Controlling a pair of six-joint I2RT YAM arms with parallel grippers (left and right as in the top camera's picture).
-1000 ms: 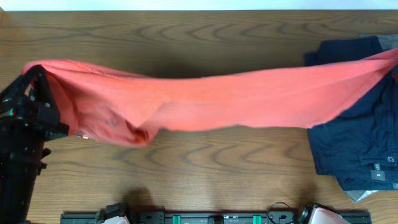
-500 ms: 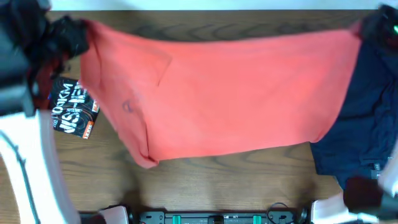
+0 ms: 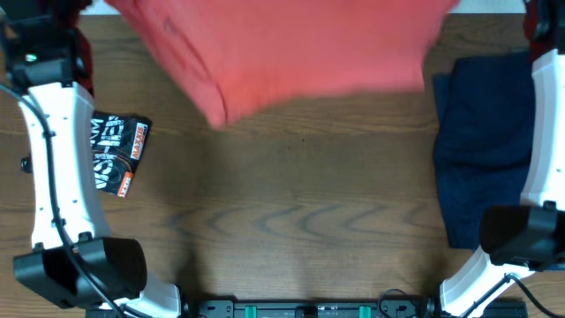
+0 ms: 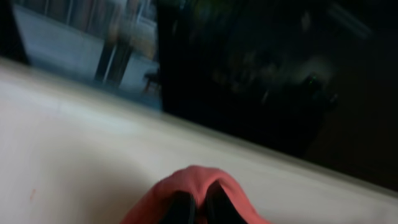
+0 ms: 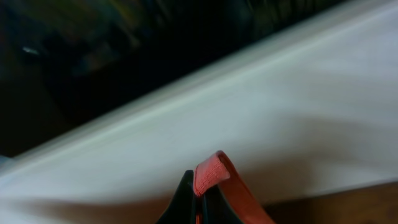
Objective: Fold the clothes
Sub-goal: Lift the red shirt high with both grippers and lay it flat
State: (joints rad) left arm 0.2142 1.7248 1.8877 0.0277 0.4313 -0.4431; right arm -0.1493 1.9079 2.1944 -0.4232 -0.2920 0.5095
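My left gripper should move down and back onto bare table [image 3: 172, 140] beside the black shirt and let go of the red T-shirt's corner, as that clear table is below and back from it.
The clothes, a coral-red T-shirt [image 3: 300, 49], hang stretched across the far edge of the table, their top cut off by the frame. My left gripper [image 4: 198, 202] is shut on a bunched fold of the red cloth [image 4: 186, 183] that drapes over its fingertips. My right gripper [image 5: 198, 190] is shut on a red hem loop [image 5: 208, 174] that sticks up between the fingers. In the overhead view both white arms [image 3: 53, 159] reach to the far corners, and the grippers themselves are out of frame there. No lettering shows on the shirt.
A small black shirt with white and orange print [image 3: 119, 152] lies at the left, beside the left arm. Dark navy garments [image 3: 481, 150] are piled at the right, under the right arm [image 3: 543, 150]. A white wall runs behind the table.
Both arms have carried the shirt away from me, from mid-table to the far edge, and it now hangs there from both grippers. The black printed shirt has come into view at the left.
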